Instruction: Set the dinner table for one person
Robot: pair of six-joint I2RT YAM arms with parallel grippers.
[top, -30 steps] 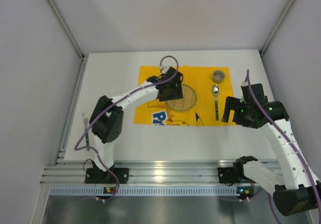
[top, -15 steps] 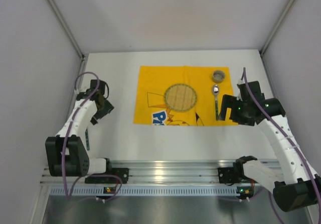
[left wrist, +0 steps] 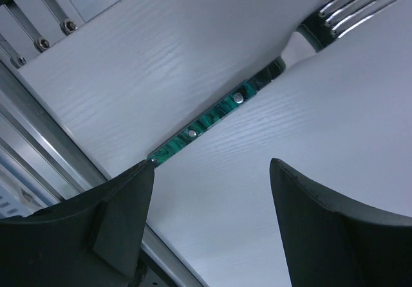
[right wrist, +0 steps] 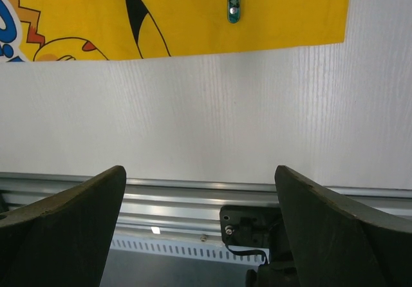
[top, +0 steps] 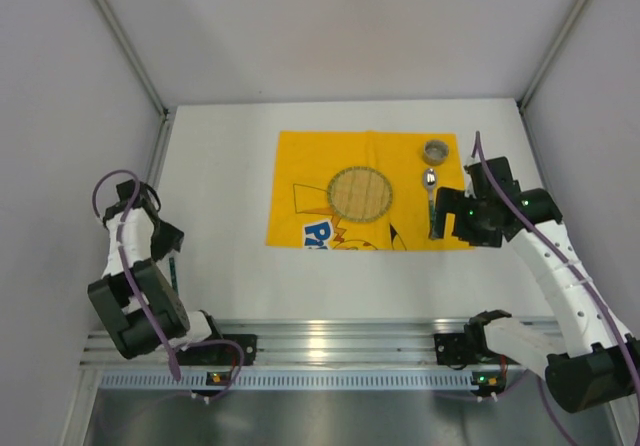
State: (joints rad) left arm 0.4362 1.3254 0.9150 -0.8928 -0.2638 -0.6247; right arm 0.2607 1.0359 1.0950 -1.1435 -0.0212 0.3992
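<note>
My left gripper lowers to the fork next, with one finger on each side of the middle of the fork's handle.
The white dinner table carries a yellow printed placemat. On the mat lie a round woven plate, a spoon with a green handle and a small cup. A fork lies on the table's far left edge. My left gripper is open and empty just above the fork. In the left wrist view the fork's green handle runs diagonally ahead of the open gripper. My right gripper is open and empty beside the spoon's handle end.
Aluminium rails run along the near edge by the arm bases, and they also show in the right wrist view. A metal frame rail borders the table's left side, close to the fork. Grey walls enclose the table.
My left arm has swung from over the woven plate to the far left, above the fork. My right gripper has shifted slightly left toward the spoon.
</note>
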